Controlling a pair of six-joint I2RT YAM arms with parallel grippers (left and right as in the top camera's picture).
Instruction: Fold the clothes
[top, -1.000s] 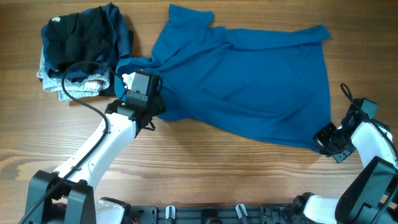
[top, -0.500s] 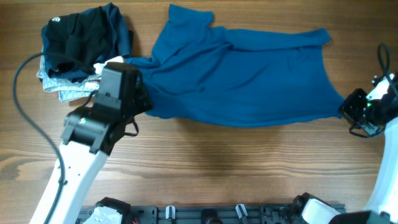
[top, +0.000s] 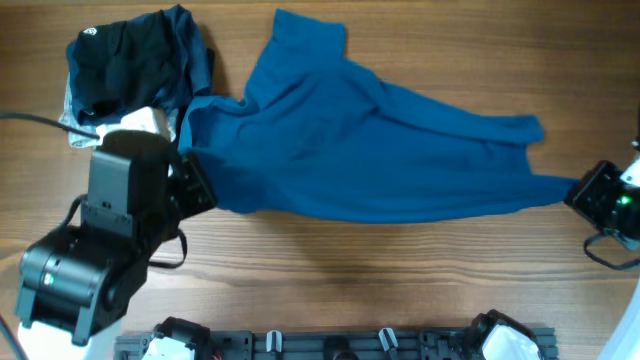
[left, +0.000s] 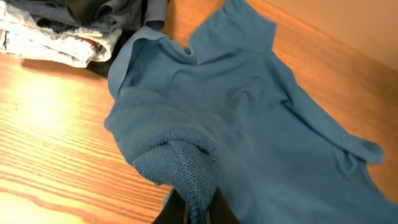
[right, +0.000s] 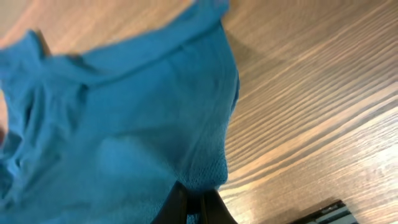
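The garment's near edge hangs above the table, so my right gripper will next lower the garment's held corner outward toward the piece of cloth along the garment's far side (top: 488, 122) (right: 176, 35).
The teal-blue garment (top: 370, 150) hangs stretched between my two grippers above the wooden table, its collar end at the left. My left gripper (top: 200, 185) is shut on its near-left corner; the left wrist view shows the fabric (left: 249, 112) pinched between the fingers (left: 196, 208). My right gripper (top: 585, 190) is shut on the near-right corner; the right wrist view shows cloth (right: 124, 124) bunched in the fingers (right: 199, 202). Both arms are raised high.
A pile with a black garment (top: 125, 60) with a small white logo on a light-blue denim piece (top: 85, 130) lies at the back left, next to the teal garment's left edge. Bare wood table (top: 400, 280) shows in front.
Both grippers have lifted and moved outward with the garment's near corners. The garment has been pulled taut and raised, its near edge shifting toward the front; the left arm now looms larger.
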